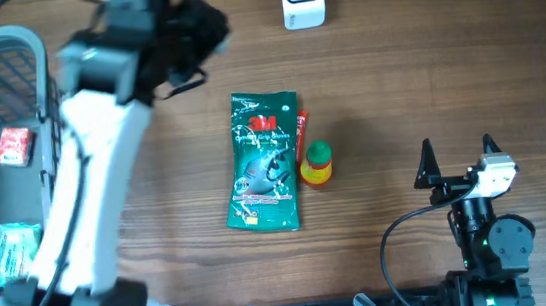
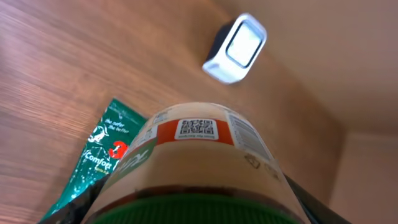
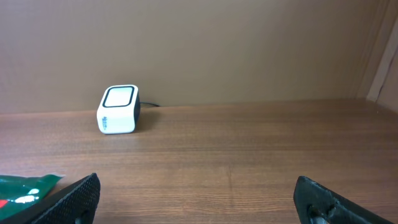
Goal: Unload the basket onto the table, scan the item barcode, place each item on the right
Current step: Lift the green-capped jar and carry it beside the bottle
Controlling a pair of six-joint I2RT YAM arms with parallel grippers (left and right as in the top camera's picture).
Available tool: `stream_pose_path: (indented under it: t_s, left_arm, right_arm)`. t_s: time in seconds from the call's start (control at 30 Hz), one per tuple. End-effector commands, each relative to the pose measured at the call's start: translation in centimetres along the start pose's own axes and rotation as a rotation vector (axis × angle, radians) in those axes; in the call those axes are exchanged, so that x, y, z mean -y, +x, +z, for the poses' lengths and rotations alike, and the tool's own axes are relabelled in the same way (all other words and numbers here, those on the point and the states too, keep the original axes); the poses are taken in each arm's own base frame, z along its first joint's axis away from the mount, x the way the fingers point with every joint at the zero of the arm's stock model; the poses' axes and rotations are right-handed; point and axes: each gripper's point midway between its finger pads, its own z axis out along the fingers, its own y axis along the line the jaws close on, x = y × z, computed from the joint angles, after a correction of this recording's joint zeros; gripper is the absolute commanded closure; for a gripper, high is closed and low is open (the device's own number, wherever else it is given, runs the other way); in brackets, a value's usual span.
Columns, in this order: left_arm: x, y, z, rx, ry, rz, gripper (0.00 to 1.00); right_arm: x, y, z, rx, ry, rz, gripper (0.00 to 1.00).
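Observation:
The tabletop just beyond the yellow bottle is bare, so my left gripper will bring the jar across the glove packet's far end and down to release it there.
In the left wrist view a beige jar point(image 2: 205, 158) with a green lid and an orange band carrying a square code point(image 2: 196, 129) fills the lower middle of the frame. My left gripper point(image 2: 193, 208) is shut on it, with only dark finger edges showing at its sides. The jar's coded end points toward the white scanner point(image 2: 235, 48), which stands at the table's far edge point(image 1: 301, 0). From overhead the raised left gripper point(image 1: 191, 32) looks blurred and hides the jar. My right gripper point(image 1: 458, 160) rests at the near right, open and holding nothing point(image 3: 199, 199).
A green 3M glove packet point(image 1: 266, 161) lies mid-table, with a small yellow bottle with a green cap point(image 1: 316, 164) and a red item point(image 1: 302, 135) beside it. A grey plastic basket point(image 1: 38, 55) at the left holds a red packet point(image 1: 13, 146) and a teal packet point(image 1: 13, 248).

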Motion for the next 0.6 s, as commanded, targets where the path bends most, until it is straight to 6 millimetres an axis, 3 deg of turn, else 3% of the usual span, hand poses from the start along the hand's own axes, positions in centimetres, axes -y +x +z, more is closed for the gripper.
stream_pose_path:
  t_s: [0.0, 0.2, 0.33, 0.43, 0.57]
  left_arm:
    - [1.2, 3.0, 5.0, -0.064, -0.051, 0.099, 0.45]
    - [2.0, 8.7, 12.3, -0.184, -0.100, 0.237, 0.46]
    - [1.9, 13.1, 15.9, -0.263, -0.128, 0.386, 0.47]
    - [1.4, 16.0, 17.9, -0.315, -0.147, 0.489, 0.47]
    - [0.5, 18.4, 19.5, -0.368, -0.173, 0.573, 0.48]
  right_arm:
    - [0.0, -0.1, 0.0, 0.006, 0.004, -0.009, 0.00]
    - [0.0, -0.1, 0.0, 0.006, 0.004, -0.009, 0.00]
    - [0.0, -0.1, 0.0, 0.006, 0.004, -0.009, 0.00]
    - [0.0, -0.1, 0.0, 0.006, 0.004, -0.009, 0.00]
    - [0.0, -0.1, 0.0, 0.006, 0.004, -0.009, 0.00]
